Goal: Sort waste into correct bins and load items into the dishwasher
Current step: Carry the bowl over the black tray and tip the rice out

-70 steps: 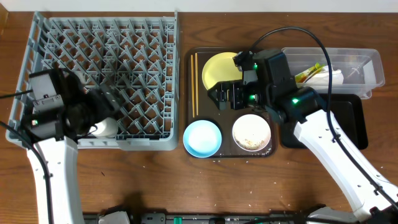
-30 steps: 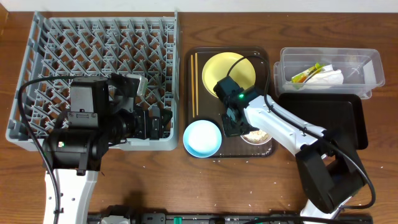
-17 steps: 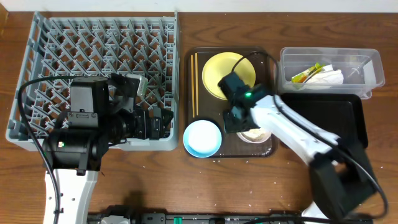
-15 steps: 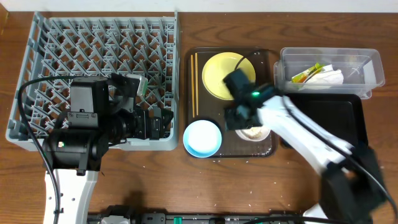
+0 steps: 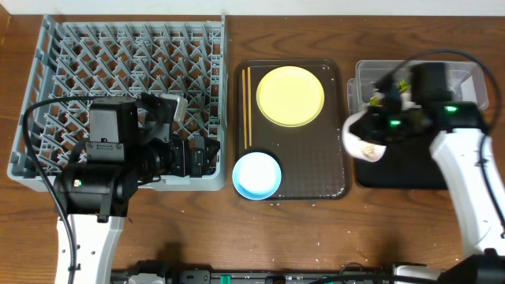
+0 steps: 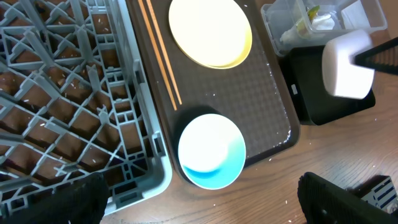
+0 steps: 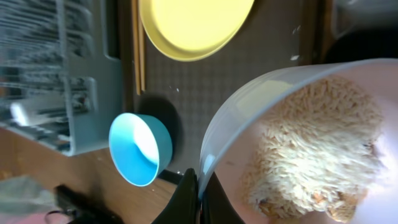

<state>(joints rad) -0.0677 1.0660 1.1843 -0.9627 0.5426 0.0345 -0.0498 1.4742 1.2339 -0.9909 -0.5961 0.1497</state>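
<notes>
My right gripper will tip the white bowl over the black tray (image 5: 414, 170), then lower to the bare spot beside the light-blue bowl and release, since the white bowl holds rice.
My right gripper (image 7: 198, 186) is shut on the rim of the white bowl (image 7: 311, 143), which is tilted and holds white rice (image 7: 317, 149). In the overhead view the white bowl (image 5: 360, 145) hangs over the left edge of the black tray (image 5: 414, 170), beside the clear tub (image 5: 458, 79). The yellow plate (image 5: 290, 96), light-blue bowl (image 5: 257, 175) and chopsticks (image 5: 247, 106) lie on the brown tray (image 5: 312, 170). My left gripper (image 5: 201, 155) is open and holds nothing, over the front right corner of the grey rack (image 5: 126, 55). In the left wrist view my left gripper (image 6: 199, 208) hangs near the light-blue bowl (image 6: 210, 151).
The clear tub (image 6: 311, 15) holds a wrapper (image 6: 295, 28) and a white tissue (image 6: 323, 22). Stray rice grains dot the wooden table (image 5: 316, 237) in front of the brown tray. The rack's pegs stand upright.
My right gripper has lifted the white bowl off the brown tray and carried it right to the black tray's edge. The left arm has moved right and up a little.
</notes>
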